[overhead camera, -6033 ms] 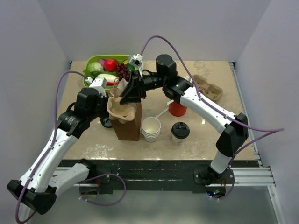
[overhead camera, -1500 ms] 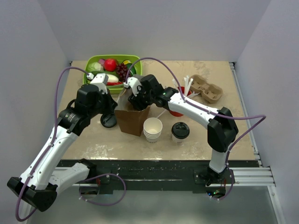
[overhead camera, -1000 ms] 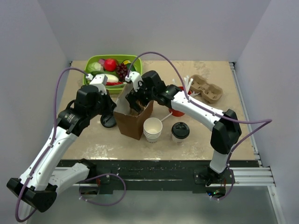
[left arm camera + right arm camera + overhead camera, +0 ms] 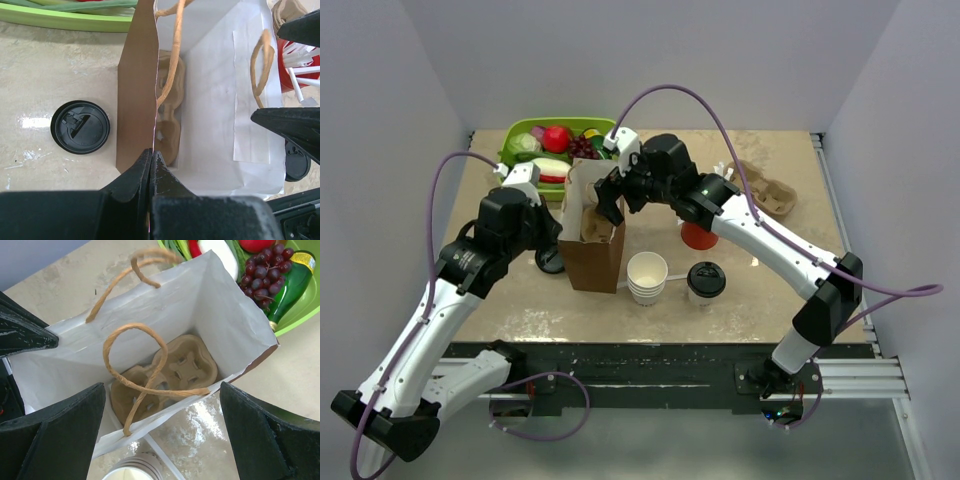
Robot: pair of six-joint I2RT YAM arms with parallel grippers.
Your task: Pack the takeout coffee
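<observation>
I will next swing my right gripper down and right in the top view to the takeout coffee (image 4: 706,281), onto its lid edge away from the cup stack.
The takeout coffee (image 4: 706,281), a white cup with a black lid, stands on the table right of the lidless cup stack (image 4: 646,276). A brown paper bag (image 4: 592,262) stands open with a cardboard cup carrier (image 4: 172,371) lying at its bottom. My left gripper (image 4: 151,156) is shut on the bag's left wall (image 4: 136,100), holding it up. My right gripper (image 4: 162,432) hovers open just above the bag's mouth (image 4: 610,200), with nothing between its fingers (image 4: 272,435).
A loose black lid (image 4: 550,260) lies left of the bag. Behind it is a green tray (image 4: 516,135) of food, with grapes (image 4: 262,270) and a bottle (image 4: 290,285). A red cup of straws (image 4: 698,236) and a second cardboard carrier (image 4: 767,190) stand to the right.
My right gripper has lifted out of the bag's mouth and drawn back, still open. The bag now stands more upright. The left gripper keeps its pinch on the wall.
</observation>
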